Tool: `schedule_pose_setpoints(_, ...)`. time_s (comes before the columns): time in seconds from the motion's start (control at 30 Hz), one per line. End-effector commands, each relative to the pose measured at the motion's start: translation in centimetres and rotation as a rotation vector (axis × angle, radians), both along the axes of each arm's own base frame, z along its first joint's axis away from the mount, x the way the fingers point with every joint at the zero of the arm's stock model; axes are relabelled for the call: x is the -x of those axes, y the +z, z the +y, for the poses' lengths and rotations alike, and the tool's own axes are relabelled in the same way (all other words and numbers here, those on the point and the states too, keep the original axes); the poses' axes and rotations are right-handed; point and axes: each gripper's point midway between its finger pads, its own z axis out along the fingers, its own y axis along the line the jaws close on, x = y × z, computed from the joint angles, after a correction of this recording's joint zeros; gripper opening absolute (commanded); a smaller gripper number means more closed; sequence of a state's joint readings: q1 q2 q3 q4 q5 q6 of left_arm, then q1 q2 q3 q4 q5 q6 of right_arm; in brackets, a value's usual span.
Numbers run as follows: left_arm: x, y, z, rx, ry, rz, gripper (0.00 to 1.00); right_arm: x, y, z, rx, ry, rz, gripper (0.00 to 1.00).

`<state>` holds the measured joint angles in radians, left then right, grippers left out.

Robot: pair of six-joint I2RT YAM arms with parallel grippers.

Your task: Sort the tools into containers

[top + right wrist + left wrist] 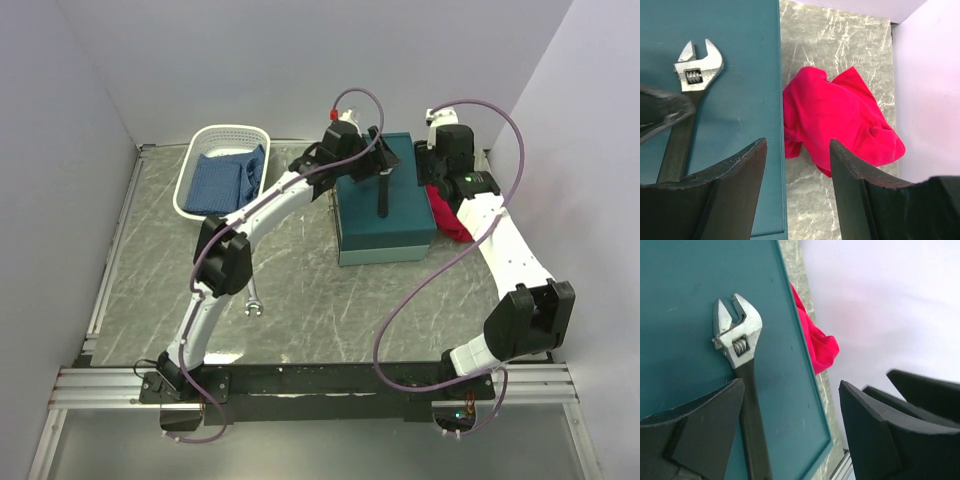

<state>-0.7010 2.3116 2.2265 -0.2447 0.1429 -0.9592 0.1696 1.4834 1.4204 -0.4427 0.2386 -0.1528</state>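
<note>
The spanner lies unsorted on the tabletop, so my left gripper will move back, to the left in the top view, and down onto its silver shaft [251,284].
The teal box [385,225] stands closed at the middle back of the table. A dark-handled wrench [382,190] lies flat on its lid, silver head [737,330] pointing away. My left gripper [790,405] hovers over the lid, open, its left finger [695,425] beside the wrench handle and not gripping it. My right gripper [797,155] is open and empty above the box's right edge [772,100] and the red cloth [840,120]. The wrench also shows in the right wrist view [695,70]. A silver spanner [254,300] lies on the table by the left arm.
A white basket [190,170] holding a blue cloth [225,178] stands at the back left. The red cloth [452,218] lies between the box and the right wall. White walls close in on the left, back and right.
</note>
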Motion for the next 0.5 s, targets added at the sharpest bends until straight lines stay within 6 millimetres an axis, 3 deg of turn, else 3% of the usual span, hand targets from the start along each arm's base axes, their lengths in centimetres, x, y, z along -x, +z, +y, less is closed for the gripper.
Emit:
schedule_pose_setpoints(0.0, 1.3, 12.7, 5.0, 0.080, 0.015, -0.214, 0.82, 0.8, 3.2, 0.1, -0.008, 0.036, -0.075, 0.61)
schedule_pose_setpoints(0.03, 1.3, 12.7, 6.3, 0.042, 0.027, -0.229, 0.83, 0.9, 3.5, 0.2, -0.009, 0.045, -0.080, 0.60)
schedule_pose_setpoints(0.07, 1.8, 15.1, 8.4, 0.039, 0.057, -0.267, 0.83, 0.9, 3.5, 0.4, -0.011, 0.052, -0.082, 0.60)
schedule_pose_setpoints(0.1, 1.3, 15.1, 10.7, 0.002, 0.091, -0.265, 0.83, 0.9, 3.5, 0.9, -0.027, 0.080, -0.082, 0.60)
schedule_pose_setpoints(0.13, 1.5, 13.7, 12.2, -0.076, 0.097, -0.277, 0.82, 1.0, 3.6, 1.2, -0.038, 0.095, -0.079, 0.60)
schedule_pose_setpoints(0.17, 2.5, 15.8, 14.5, -0.106, 0.141, -0.331, 0.82, 1.2, 3.4, 1.7, -0.053, 0.118, -0.067, 0.60)
schedule_pose_setpoints(0.3, 5.5, 10.5, 21.1, -0.419, 0.202, -0.319, 0.81, 1.9, 2.0, 3.6, -0.122, 0.199, -0.009, 0.61)
schedule_pose_setpoints(0.33, 6.6, 5.8, 22.9, -0.531, 0.177, -0.246, 0.81, 1.9, 1.7, 4.3, -0.145, 0.224, 0.005, 0.61)
schedule_pose_setpoints(0.37, 8.1, 5.9, 24.3, -0.540, 0.185, -0.249, 0.81, 2.0, 1.8, 4.6, -0.162, 0.228, 0.008, 0.61)
schedule_pose_setpoints(0.4, 8.9, 4.5, 25.4, -0.569, 0.177, -0.233, 0.79, 1.9, 1.7, 4.9, -0.170, 0.237, 0.011, 0.61)
schedule_pose_setpoints(0.43, 10.4, 0.2, 26.7, -0.642, 0.161, -0.165, 0.77, 2.0, 1.7, 5.2, -0.175, 0.250, 0.012, 0.61)
schedule_pose_setpoints(0.47, 11.5, -0.1, 27.7, -0.649, 0.177, -0.155, 0.76, 1.8, 1.8, 5.3, -0.177, 0.252, 0.006, 0.61)
